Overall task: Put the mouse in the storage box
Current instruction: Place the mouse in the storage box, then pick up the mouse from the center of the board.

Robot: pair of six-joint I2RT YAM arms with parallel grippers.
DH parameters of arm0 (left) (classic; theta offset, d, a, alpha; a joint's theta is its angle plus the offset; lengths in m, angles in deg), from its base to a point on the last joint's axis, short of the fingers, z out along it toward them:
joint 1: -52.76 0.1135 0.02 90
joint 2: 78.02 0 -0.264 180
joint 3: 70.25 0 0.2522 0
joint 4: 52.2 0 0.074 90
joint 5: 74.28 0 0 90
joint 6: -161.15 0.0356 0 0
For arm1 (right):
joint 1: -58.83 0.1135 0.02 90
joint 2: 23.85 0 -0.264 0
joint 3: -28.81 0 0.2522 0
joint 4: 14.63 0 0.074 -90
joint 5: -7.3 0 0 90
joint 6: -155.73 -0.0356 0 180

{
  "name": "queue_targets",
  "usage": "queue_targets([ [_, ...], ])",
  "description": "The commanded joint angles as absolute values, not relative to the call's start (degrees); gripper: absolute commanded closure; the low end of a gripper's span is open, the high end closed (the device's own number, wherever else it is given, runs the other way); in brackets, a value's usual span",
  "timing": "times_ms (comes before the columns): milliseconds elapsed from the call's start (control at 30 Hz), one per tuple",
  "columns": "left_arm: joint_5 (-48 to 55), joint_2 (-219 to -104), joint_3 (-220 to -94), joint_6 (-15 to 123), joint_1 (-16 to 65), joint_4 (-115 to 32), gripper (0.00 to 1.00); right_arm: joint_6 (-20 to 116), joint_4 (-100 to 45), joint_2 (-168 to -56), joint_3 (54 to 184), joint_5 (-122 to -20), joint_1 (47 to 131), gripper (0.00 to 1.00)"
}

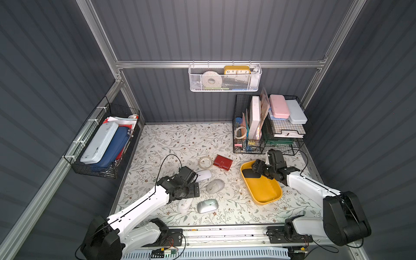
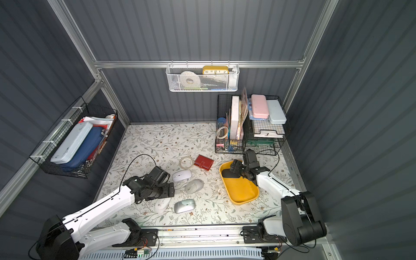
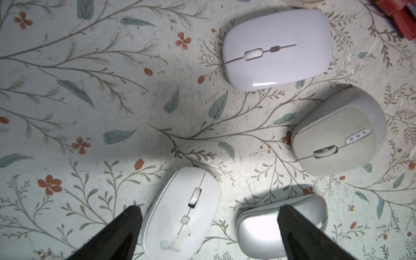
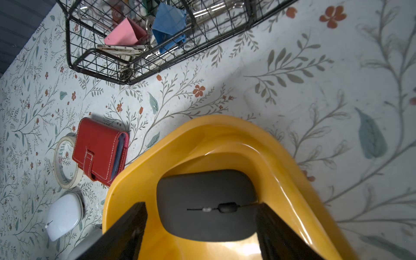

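I should next move my left gripper back down onto the flat white mouse [image 1: 185, 205] and close across its sides, because the mouse lies below the open fingers and nearer my base.
The yellow storage box [image 1: 266, 193] [image 4: 225, 126] lies at the right of the table. A black mouse [image 1: 251, 173] [image 4: 206, 204] rests on the floor of its far end. My right gripper [image 1: 258, 168] [image 4: 200, 206] hangs over it, open, with a finger on either side of the mouse and a gap at one side. A glossy white mouse [image 1: 203, 175] [image 3: 276, 48], a beige one [image 1: 215, 185], a silver one [image 1: 207, 206] [image 3: 258, 227] and a flat white one [image 1: 184, 205] [image 3: 182, 213] lie mid-table. My left gripper [image 1: 195, 183] [image 3: 209, 209] is open and empty above the last two.
A red wallet [image 1: 222, 162] and a tape ring [image 1: 205, 162] lie just behind the mice. A black wire organizer [image 1: 267, 126] stands close behind the storage box. A white mesh basket [image 1: 225, 78] hangs on the back wall, a black wire basket [image 1: 103, 144] on the left wall.
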State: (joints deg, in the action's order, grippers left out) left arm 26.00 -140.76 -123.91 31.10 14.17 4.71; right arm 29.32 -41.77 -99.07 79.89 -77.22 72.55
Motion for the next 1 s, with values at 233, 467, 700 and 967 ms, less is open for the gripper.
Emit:
queue_targets([
  [233, 23.7, -143.3, -121.0, 27.8, 14.3, 6.0, 0.01, 31.0, -45.0, -91.1, 81.4, -78.6, 72.3, 0.18],
  [467, 21.0, -148.1, -120.1, 27.1, 14.3, 4.6, 0.01, 31.4, -47.3, -87.3, 82.7, -79.1, 72.3, 0.17],
  [700, 16.6, -152.2, -117.9, 28.0, 14.3, 2.2, 0.01, 31.3, -47.9, -85.5, 83.1, -79.4, 72.2, 0.17],
  [967, 14.7, -151.1, -117.1, 27.2, 14.3, 2.3, 0.07, 30.6, -48.2, -85.3, 82.7, -78.4, 72.3, 0.17],
])
